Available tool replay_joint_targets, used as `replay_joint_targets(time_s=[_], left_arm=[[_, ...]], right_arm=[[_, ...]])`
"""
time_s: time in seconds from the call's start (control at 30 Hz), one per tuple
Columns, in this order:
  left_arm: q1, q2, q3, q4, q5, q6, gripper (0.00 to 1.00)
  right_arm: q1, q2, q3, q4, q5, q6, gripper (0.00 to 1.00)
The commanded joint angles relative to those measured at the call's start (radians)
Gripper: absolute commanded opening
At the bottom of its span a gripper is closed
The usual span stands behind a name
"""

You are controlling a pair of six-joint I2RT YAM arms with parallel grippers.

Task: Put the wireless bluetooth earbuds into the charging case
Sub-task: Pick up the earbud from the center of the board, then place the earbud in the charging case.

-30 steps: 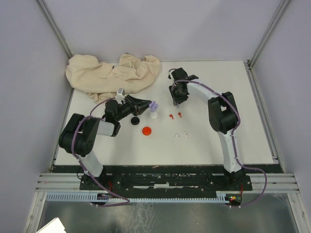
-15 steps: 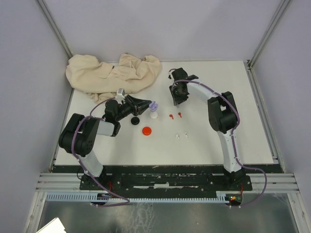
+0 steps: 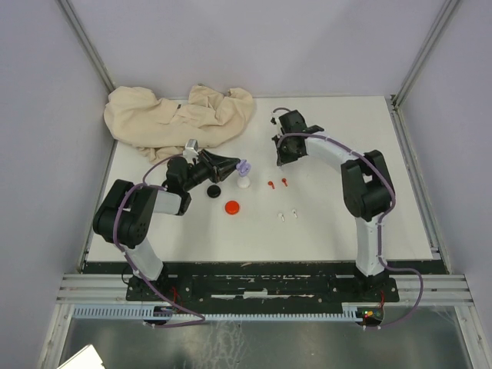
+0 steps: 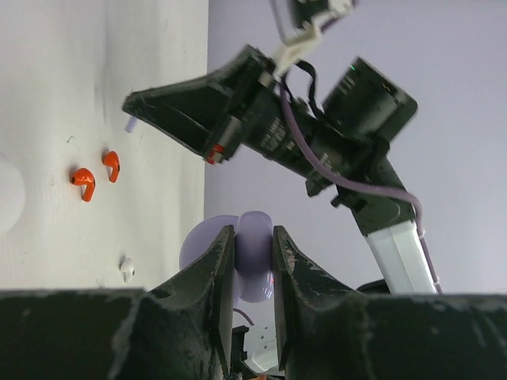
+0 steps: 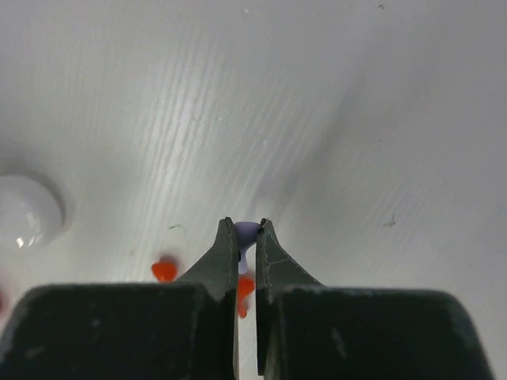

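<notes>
The open case (image 3: 244,167) is held aloft to the left of my right gripper in the top view, so next I tilt level, move across and release the earbud inside.
My left gripper (image 4: 253,236) is shut on the open purple charging case (image 4: 255,255), held off the table; in the top view the case (image 3: 244,167) shows at the left gripper (image 3: 237,166) tip. My right gripper (image 5: 247,226) is shut on a purple earbud (image 5: 246,232), its stem hanging between the fingers above the table. The top view has the right gripper (image 3: 282,159) a little right of the case. Two red earbuds (image 3: 270,184) (image 3: 284,182) lie below it, and two white earbuds (image 3: 282,217) (image 3: 293,214) lie nearer the front.
A white disc (image 3: 244,182), a black disc (image 3: 214,190) and a red disc (image 3: 232,206) lie near the left gripper. A crumpled beige cloth (image 3: 177,115) covers the back left of the white table (image 3: 369,192).
The right gripper has shut on the purple earbud. The right arm's elbow has swung to the right and its wrist has shifted slightly. The left arm has not moved.
</notes>
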Motion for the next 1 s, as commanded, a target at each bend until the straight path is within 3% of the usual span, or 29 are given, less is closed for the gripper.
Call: replay_joint_targets(time_s=[0.0,0.23,0.33,0.43,0.7,0.97], left_arm=[[-0.018,-0.038,0.044,0.022,0.011,0.05,0.03],[-0.044,-0.006,0.064,0.066,0.005,0.008,0.03],[-0.053,0.016,0.069,0.11,0.005,-0.026,0.03],[-0.06,0.036,0.076,0.153,0.006,-0.06,0.03],[-0.073,0.041,0.1,0.147,-0.003,-0.07,0.03],[-0.073,0.043,0.1,0.166,-0.008,-0.088,0.03]], right_arm=[[-0.001,-0.315,-0.194,0.348,-0.092,-0.005,0.01],[0.012,-0.642,-0.623,0.918,-0.2,0.029,0.01],[0.027,-0.702,-0.763,1.171,-0.224,0.025,0.01],[0.055,-0.715,-0.831,1.314,-0.252,-0.039,0.01],[0.141,-0.683,-0.906,1.486,-0.269,-0.163,0.02],[0.179,-0.669,-0.91,1.464,-0.268,-0.204,0.02]])
